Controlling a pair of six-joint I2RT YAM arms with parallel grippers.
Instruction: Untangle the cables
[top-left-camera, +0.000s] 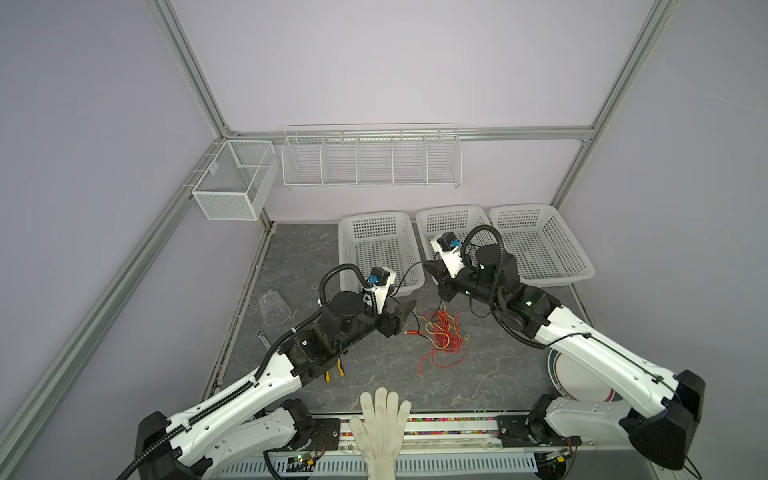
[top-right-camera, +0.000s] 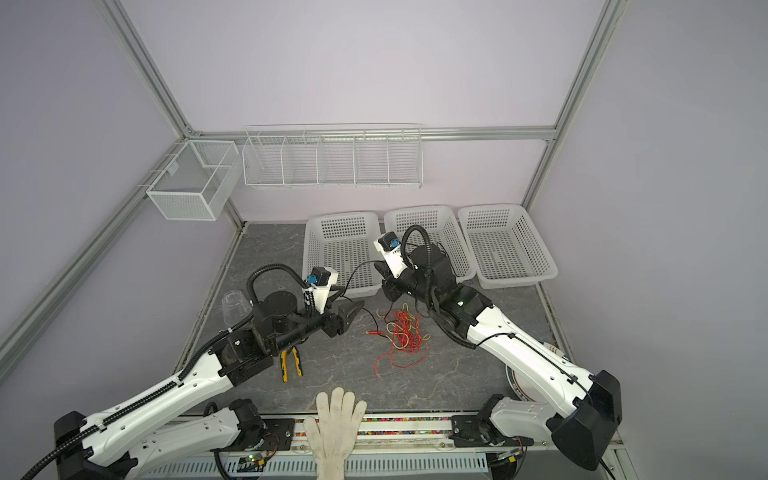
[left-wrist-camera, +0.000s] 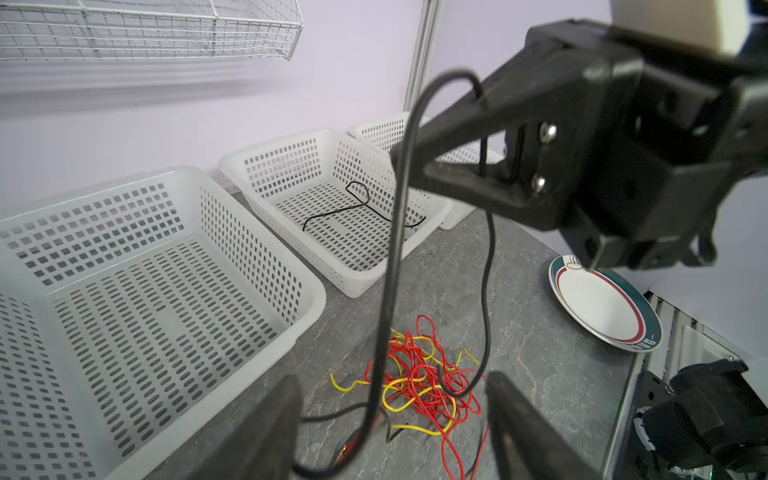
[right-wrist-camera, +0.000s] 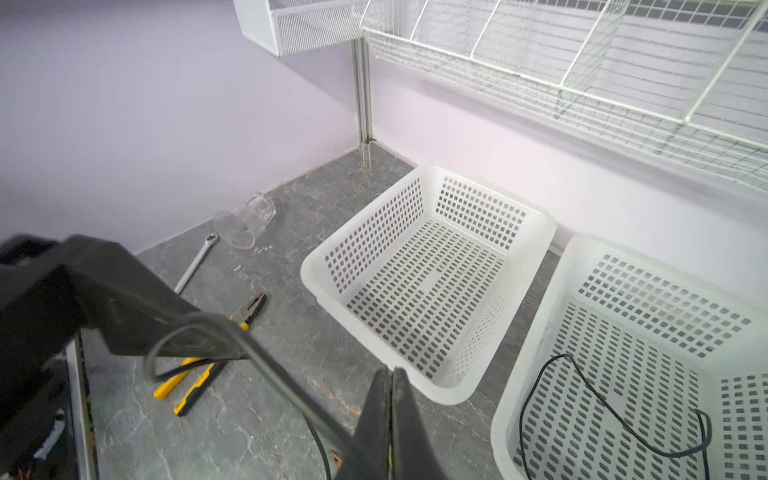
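My right gripper needs to turn outward next, go down and let go of the black cable in the middle basket, because that basket is outward and below and already holds another black cable.
A red cable (top-left-camera: 446, 332) (top-right-camera: 405, 332) (left-wrist-camera: 419, 374) and a yellow cable (left-wrist-camera: 399, 386) (top-right-camera: 382, 311) lie tangled in a pile mid-table. The black cable (top-left-camera: 405, 272) (top-right-camera: 355, 270) (left-wrist-camera: 395, 232) arcs up off the table. My right gripper (top-left-camera: 432, 272) (top-right-camera: 382, 270) (right-wrist-camera: 390, 374) (left-wrist-camera: 399, 162) is shut on it above the pile. One black end lies in the middle basket (left-wrist-camera: 440, 208) (right-wrist-camera: 540, 316). My left gripper (top-left-camera: 405, 318) (top-right-camera: 353, 313) (left-wrist-camera: 392, 380) stands open left of the pile. The black cable hangs loose between its fingers (left-wrist-camera: 286, 415).
Three white baskets (top-left-camera: 374, 216) (top-left-camera: 453, 210) (top-left-camera: 540, 208) line the back. A plate (top-left-camera: 582, 382) (left-wrist-camera: 602, 307) sits front right. Yellow-handled pliers (top-right-camera: 291, 361) (right-wrist-camera: 199, 374), a wrench (right-wrist-camera: 193, 266) and a tipped clear cup (top-left-camera: 274, 307) lie left. A glove (top-left-camera: 384, 428) rests at the front edge.
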